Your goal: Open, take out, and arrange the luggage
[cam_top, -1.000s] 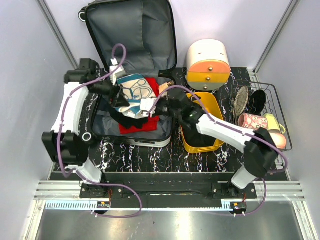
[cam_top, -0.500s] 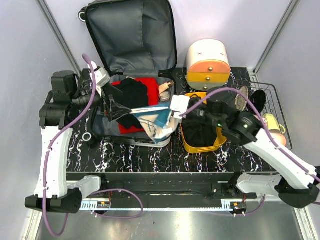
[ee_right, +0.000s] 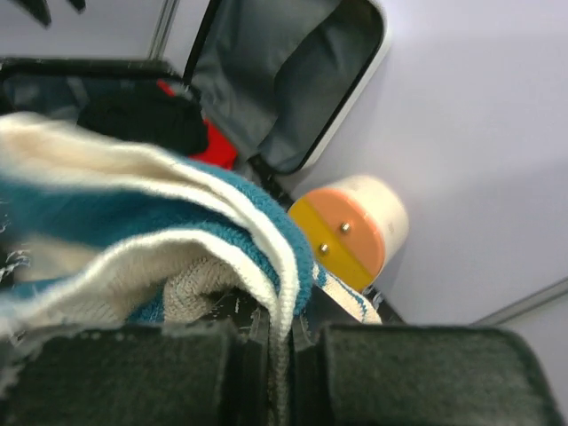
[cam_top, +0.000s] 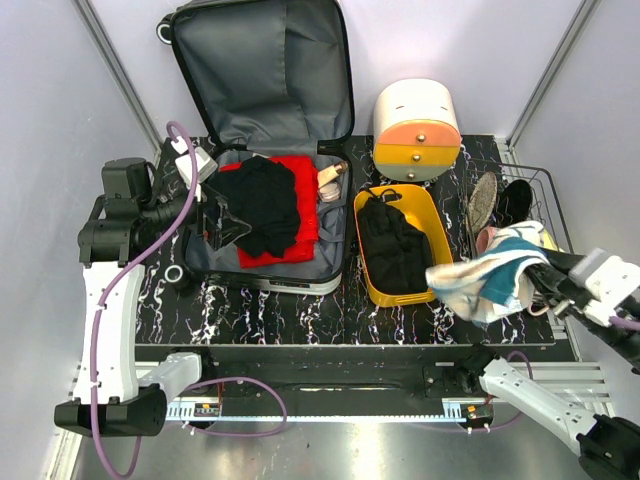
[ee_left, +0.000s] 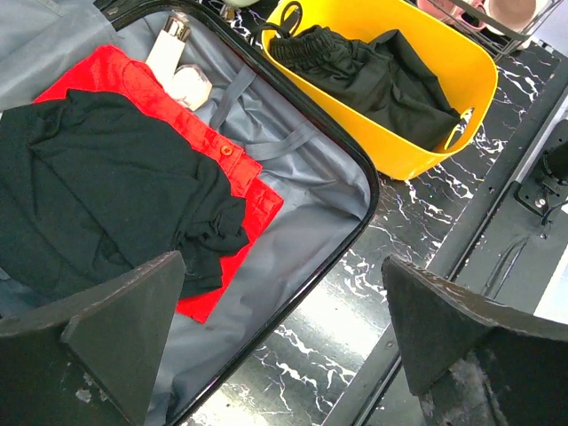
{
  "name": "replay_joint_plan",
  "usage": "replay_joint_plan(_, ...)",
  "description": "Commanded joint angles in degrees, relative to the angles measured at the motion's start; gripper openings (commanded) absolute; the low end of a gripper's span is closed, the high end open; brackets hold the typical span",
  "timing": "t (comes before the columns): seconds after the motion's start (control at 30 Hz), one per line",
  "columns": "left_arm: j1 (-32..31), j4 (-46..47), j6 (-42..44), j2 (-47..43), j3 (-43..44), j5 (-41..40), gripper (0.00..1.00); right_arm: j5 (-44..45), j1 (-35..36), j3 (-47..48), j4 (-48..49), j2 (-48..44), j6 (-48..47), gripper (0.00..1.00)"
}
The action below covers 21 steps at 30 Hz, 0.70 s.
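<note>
My right gripper moves down and outward over the yellow tray's far end (cam_top: pixel 404 204) next, since the cloth still hangs mostly beside the tray.
The luggage (cam_top: pixel 262 90) lies open at the back left, its lid propped against the wall and grey lining (ee_left: pixel 302 204) showing. A black garment (cam_top: pixel 262 202) rests on a red one (cam_top: pixel 303 190) inside, next to a small bottle (cam_top: pixel 331 182). My left gripper (cam_top: pixel 222 222) hangs open and empty over the case's left side, its fingers wide apart (ee_left: pixel 280 275). My right gripper (cam_top: pixel 540 285) is shut on a teal-and-white knitted cloth (cam_top: pixel 485 282), held in the air at the front right; the cloth is pinched between its pads (ee_right: pixel 280 342).
A yellow tray (cam_top: pixel 440 240) with black clothing (cam_top: pixel 393 248) sits right of the case. A white-and-orange drawer box (cam_top: pixel 417 128) stands behind it. A wire rack (cam_top: pixel 540 168) with plates and cups is at the far right, partly under the hanging cloth.
My left gripper let go of the knitted cloth, opened wide and drew back left. My right arm carried the cloth from over the suitcase to the front right.
</note>
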Motion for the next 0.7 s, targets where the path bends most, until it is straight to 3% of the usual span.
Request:
replay_joint_plan(0.0,0.26,0.88,-0.15,-1.65,-0.89,-1.87,0.99,1.18,-1.14,-4.55,-4.56,1.45,3.11,0.0)
replay_joint_plan(0.17,0.17,0.09,-0.32,-2.08,-2.12,-2.84,0.99,1.18,-1.85,-8.51,-4.83,-0.15,4.16,0.0)
replay_joint_plan(0.37,0.17,0.0,-0.76,-2.35,-2.13,-3.19,0.99,5.22,-1.85,-20.19,1.58,-1.2,3.72,0.0)
replay_joint_plan(0.5,0.17,0.09,-0.67,-3.05,-2.65,-3.72,0.99,12.94,-1.85,-27.05,8.61,3.35,2.49,0.0)
replay_joint_plan(0.67,0.26,0.0,-0.23,-4.02,-4.85,-4.16,0.99,15.77,-1.85,-27.24,17.66,8.98,0.22,0.0)
